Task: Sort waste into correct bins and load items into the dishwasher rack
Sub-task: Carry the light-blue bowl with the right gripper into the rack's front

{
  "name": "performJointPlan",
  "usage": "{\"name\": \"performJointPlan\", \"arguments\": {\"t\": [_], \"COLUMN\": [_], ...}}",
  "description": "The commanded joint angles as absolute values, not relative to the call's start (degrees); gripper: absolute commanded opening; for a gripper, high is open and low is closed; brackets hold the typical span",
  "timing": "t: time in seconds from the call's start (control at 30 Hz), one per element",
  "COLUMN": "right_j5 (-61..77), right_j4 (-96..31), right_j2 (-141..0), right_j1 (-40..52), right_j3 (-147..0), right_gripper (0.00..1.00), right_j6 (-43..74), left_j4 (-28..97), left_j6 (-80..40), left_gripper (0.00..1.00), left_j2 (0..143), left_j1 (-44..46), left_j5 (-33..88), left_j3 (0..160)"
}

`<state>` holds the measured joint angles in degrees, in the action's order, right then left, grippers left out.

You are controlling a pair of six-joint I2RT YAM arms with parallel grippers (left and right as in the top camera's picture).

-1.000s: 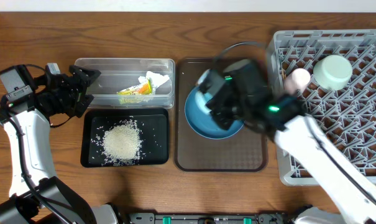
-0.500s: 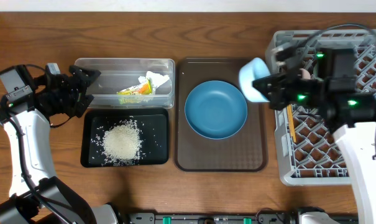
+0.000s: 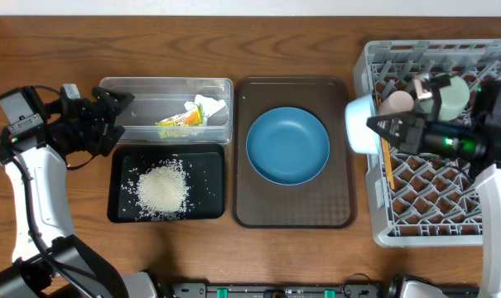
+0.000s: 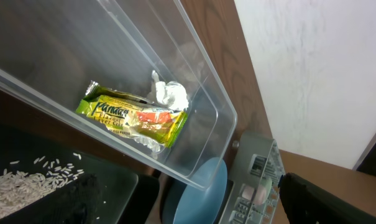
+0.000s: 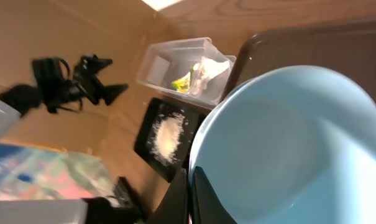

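My right gripper moves over the rack's side next, back past the pink cup, and lowers the light-blue bowl at the near part of the rack (image 3: 474,228), which is empty.
My right gripper (image 3: 381,130) is shut on the rim of the small light-blue bowl (image 3: 359,124), held tilted on edge at the left side of the grey dishwasher rack (image 3: 474,228); the light-blue bowl fills the right wrist view (image 5: 287,149). The pink cup (image 3: 394,103), mint-green bowl (image 3: 449,93) and chopsticks (image 3: 388,162) are in the rack. The dark-blue plate (image 3: 287,146) lies on the brown tray (image 3: 293,211). The clear tub (image 3: 142,120) holds the napkin (image 3: 209,105) and snack wrapper (image 3: 180,122). Rice (image 3: 161,187) lies in the black tray (image 3: 122,199). My left gripper (image 3: 109,116) hovers at the tub's left end; its jaws are open.
The wooden table's far edge runs along the top of the overhead view. The left wrist view looks into the clear tub (image 4: 194,143) at the wrapper (image 4: 133,117) and napkin (image 4: 170,94), with rice (image 4: 26,177) below.
My right arm lifted the light-blue bowl off the dark-blue plate and carried it right to the rack's left edge. The left arm has not moved.
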<state>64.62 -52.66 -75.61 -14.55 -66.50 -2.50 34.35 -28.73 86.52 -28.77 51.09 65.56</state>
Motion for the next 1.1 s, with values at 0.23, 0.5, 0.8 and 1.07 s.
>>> {"name": "performJointPlan", "arguments": {"t": [0.23,0.5,0.8,1.07], "right_j5": [78.7,81.4,75.7,71.3], "right_j4": [-48.2,-41.6,-41.5,-41.5], "right_j2": [-75.1,-75.1,-75.1,-75.1], "right_j1": [-28.7,-36.1,-42.9,-44.1], "right_j3": [-53.2,-44.7,-43.4,-43.4], "right_gripper": [0.01,0.01,0.01,0.03], "right_j6": [-3.5,-3.4,-3.5,-3.4], "left_j4": [34.5,34.5,34.5,34.5], "left_j6": [-29.2,-29.2,-29.2,-29.2], "left_gripper": [0.94,0.94,0.94,0.94], "left_j2": [86.5,86.5,86.5,86.5], "left_j1": [-29.0,-29.0,-29.0,-29.0], "left_j5": [51.8,51.8,51.8,51.8], "left_j3": [65.9,65.9,65.9,65.9]}}
